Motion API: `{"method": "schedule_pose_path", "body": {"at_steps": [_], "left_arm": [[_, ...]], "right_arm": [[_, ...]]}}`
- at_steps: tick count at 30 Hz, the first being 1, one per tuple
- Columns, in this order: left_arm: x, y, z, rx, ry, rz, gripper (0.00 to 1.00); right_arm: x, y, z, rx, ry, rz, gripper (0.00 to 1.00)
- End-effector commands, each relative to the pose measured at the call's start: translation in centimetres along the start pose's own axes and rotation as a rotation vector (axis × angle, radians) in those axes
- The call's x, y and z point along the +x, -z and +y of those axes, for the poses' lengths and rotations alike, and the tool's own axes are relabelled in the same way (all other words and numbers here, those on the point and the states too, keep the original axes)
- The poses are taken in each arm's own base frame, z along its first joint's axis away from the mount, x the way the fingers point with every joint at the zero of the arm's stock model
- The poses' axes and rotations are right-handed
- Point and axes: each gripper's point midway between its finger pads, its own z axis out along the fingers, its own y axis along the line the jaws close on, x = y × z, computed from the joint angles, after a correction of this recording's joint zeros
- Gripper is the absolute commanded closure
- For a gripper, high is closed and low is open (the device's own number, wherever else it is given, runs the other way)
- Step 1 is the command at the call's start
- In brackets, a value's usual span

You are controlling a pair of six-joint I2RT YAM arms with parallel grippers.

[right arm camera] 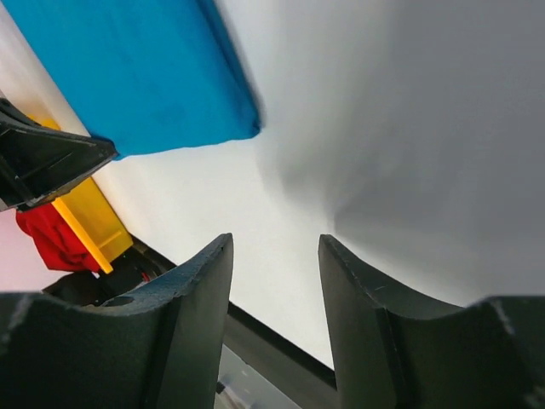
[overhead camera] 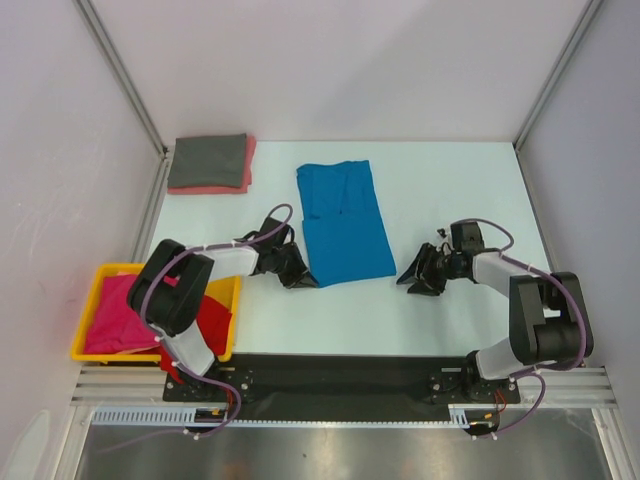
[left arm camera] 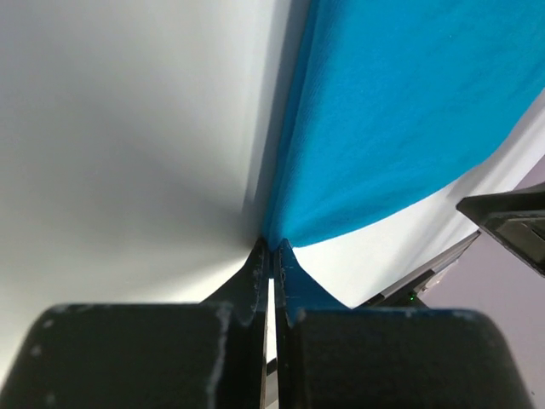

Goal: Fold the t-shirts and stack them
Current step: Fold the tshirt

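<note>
My right gripper moves down and toward the left gripper next, onto the shirt's free near corner, since that corner lies just beyond my open fingers.
A bright blue t-shirt (overhead camera: 344,220) lies partly folded in the middle of the table. My left gripper (overhead camera: 306,281) is shut on its near left corner; in the left wrist view the blue cloth (left arm camera: 392,128) runs up from the closed tips (left arm camera: 274,249). My right gripper (overhead camera: 405,280) is open and empty, just right of the shirt's near right corner, which shows in the right wrist view (right arm camera: 145,77). A folded dark grey t-shirt (overhead camera: 208,160) lies on a folded salmon pink one (overhead camera: 212,186) at the back left. Magenta (overhead camera: 115,315) and red (overhead camera: 213,322) shirts fill the bin.
The yellow plastic bin (overhead camera: 94,284) stands at the near left, beside the left arm's base. Metal frame posts (overhead camera: 125,75) rise at the table's back corners. The table's black front rail (overhead camera: 340,370) runs between the arm bases.
</note>
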Motion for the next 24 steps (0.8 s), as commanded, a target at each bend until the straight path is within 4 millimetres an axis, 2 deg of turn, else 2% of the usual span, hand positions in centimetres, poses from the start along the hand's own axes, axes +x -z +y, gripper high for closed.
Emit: {"method": "schedule_pose_path", "body": {"at_steps": [1, 5, 10, 21, 24], "left_arm": [[1.4, 0.3, 3.3, -0.099, -0.032, 0.022, 1.00], [1.8, 0.3, 3.3, -0.093, -0.030, 0.033, 1.00], [2.2, 0.5, 3.4, -0.081, -0.029, 0.035, 1.00], [1.8, 1.1, 1.8, -0.024, -0.048, 0.015, 1.00], [1.9, 1.1, 1.8, -0.022, -0.060, 0.014, 1.00]], "right_arm": [[-0.7, -0.7, 0.9, -0.060, -0.007, -0.040, 0.49], [-1.1, -2.1, 0.7, -0.058, -0.058, -0.031, 0.50], [-2.5, -3.4, 1.3, -0.065, -0.106, -0.035, 0.53], [-2.5, -4.8, 0.0, 0.022, -0.230, -0.016, 0.62], [-2.3, -5.1, -0.5, 0.032, -0.265, -0.015, 0.70]]}}
